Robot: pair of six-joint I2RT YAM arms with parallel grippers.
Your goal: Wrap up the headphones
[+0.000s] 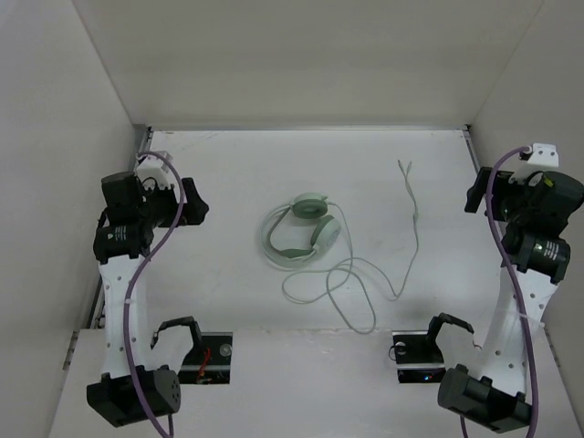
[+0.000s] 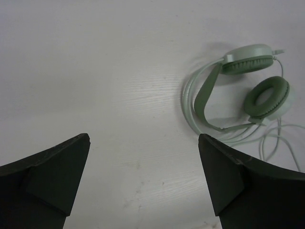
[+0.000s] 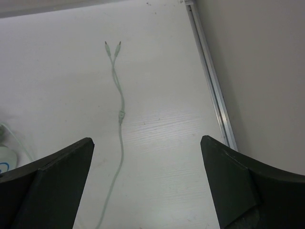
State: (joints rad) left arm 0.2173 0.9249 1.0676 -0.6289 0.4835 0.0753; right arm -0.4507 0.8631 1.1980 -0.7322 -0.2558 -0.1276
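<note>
The headband's curved middle (image 1: pixel 268 239) (image 2: pixel 193 110) faces my left gripper across bare tabletop, so my left gripper needs to go to the right in the top view and down onto that bend next.
The pale mint-green headphones (image 1: pixel 303 230) lie flat at the table's middle, cups close together and the headband curving to the left. Their thin whitish cable (image 1: pixel 351 292) loops in front of them, then runs right and back to a forked end (image 1: pixel 404 166). My left gripper (image 1: pixel 193 203) hovers open and empty to the left of the headphones. In the left wrist view the headphones (image 2: pixel 259 98) lie beyond and right of the gripper (image 2: pixel 144 138). My right gripper (image 1: pixel 474 195) hovers open and empty at the far right. In the right wrist view the cable (image 3: pixel 122 114) and its forked end (image 3: pixel 113 45) lie ahead and left of the gripper (image 3: pixel 147 140).
Pale walls close in the table at left, back and right. A metal rail (image 3: pixel 209 81) runs along the right edge. Thick purple arm cables (image 1: pixel 137 274) hang along both arms. The arm bases (image 1: pixel 205 351) stand at the near edge.
</note>
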